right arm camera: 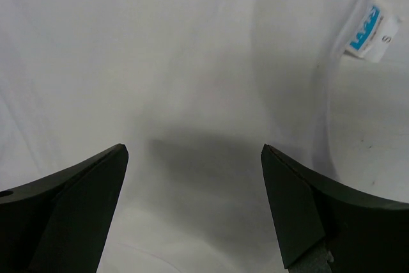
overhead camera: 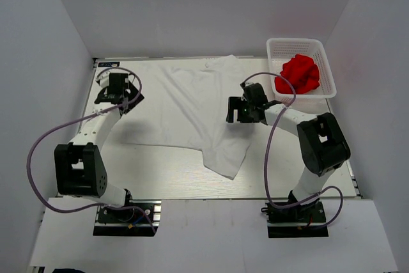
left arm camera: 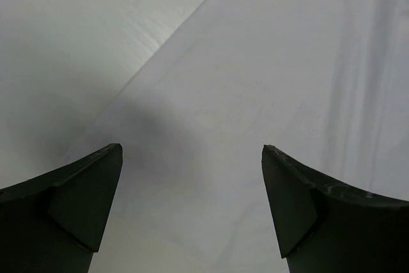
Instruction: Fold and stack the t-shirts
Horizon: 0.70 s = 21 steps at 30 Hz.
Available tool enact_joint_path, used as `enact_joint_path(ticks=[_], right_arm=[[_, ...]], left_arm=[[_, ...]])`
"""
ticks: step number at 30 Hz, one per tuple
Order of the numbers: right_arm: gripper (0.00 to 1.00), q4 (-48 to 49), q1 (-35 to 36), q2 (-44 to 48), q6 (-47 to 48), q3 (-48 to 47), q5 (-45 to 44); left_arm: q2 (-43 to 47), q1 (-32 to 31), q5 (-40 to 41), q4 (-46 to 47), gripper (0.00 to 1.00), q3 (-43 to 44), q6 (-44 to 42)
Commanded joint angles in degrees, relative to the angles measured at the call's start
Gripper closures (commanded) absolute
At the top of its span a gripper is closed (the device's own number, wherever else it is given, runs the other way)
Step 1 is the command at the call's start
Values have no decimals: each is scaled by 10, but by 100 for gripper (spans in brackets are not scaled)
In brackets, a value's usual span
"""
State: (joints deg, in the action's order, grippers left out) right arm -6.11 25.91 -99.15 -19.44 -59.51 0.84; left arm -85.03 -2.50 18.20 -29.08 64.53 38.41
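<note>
I should next move my left gripper back and down to the white t-shirt's near corner [overhead camera: 125, 142], which lies below and behind it, beside bare table.
The white t-shirt [overhead camera: 192, 110] lies spread over the middle of the table, with one corner trailing toward the near edge. The red t-shirt [overhead camera: 301, 73] sits crumpled in the white mesh basket [overhead camera: 298, 41] at the back right. My left gripper [overhead camera: 124, 96] hangs open at the white shirt's left edge; in the left wrist view its gripper [left arm camera: 192, 148] frames white cloth [left arm camera: 287, 81] with nothing held. My right gripper [overhead camera: 235, 110] is open above the shirt's right side. In the right wrist view its gripper [right arm camera: 193, 148] hovers over white fabric [right arm camera: 192, 62] near the blue neck label [right arm camera: 367, 33].
Bare table [left arm camera: 70, 36] shows beside the shirt's left edge. White walls enclose the table at the back and on both sides. Cables loop from both arms over the near part of the table.
</note>
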Motion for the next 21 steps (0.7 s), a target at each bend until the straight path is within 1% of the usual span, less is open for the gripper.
enact_joint_path(ticks=[1, 2, 4, 5, 6, 7, 9, 10, 13, 14, 15, 16, 17, 18, 19, 20, 21], right_arm=[[10, 9, -1, -12, -45, 2, -3], [10, 13, -2, -18, -51, 4, -6], [10, 3, -2, -31, -79, 0, -51], [10, 1, -2, -38, -84, -2, -58], [10, -1, -2, -42, -89, -5, -66], [10, -17, -7, -49, -98, -7, -91], [10, -35, -8, -64, -110, -21, -111], [10, -54, -15, -68, -118, -23, -133], [10, -88, -24, -83, -124, -38, -160], [10, -89, -32, -84, -118, -32, -154], [10, -87, -32, -82, -81, -31, -143], [10, -70, -31, -77, -63, -30, -129], [10, -62, -26, -65, -46, -25, -82], [10, -54, -22, -48, -11, -23, -64], [10, -30, -19, -30, -6, -20, -45], [10, -22, -16, -18, 3, -15, 16], [10, -15, -16, 3, 11, -11, 26]], left_arm=[[53, -7, -46, 18, 0, -37, 47], [60, -7, -57, 6, 0, -37, 47], [66, -7, -67, -29, 0, -42, 40], [73, -7, -50, -74, 0, -51, 59], [79, -15, -24, -92, 0, -58, 79], [99, -9, -37, -99, 0, -83, 91], [119, 1, -88, -67, 0, -120, 97], [128, -4, -104, -59, 0, -151, 97], [154, -4, -112, -59, 0, -198, 104], [159, 2, -112, -59, 0, -205, 104], [166, 2, -88, -64, 0, -213, 104], [167, -7, -77, -64, 0, -213, 104], [167, -7, -69, -69, 0, -220, 104], [172, -7, -69, -70, 0, -232, 104], [172, 2, -69, -62, 0, -238, 104], [172, 2, -69, -62, 0, -244, 116], [166, 2, -57, -62, 0, -251, 124]])
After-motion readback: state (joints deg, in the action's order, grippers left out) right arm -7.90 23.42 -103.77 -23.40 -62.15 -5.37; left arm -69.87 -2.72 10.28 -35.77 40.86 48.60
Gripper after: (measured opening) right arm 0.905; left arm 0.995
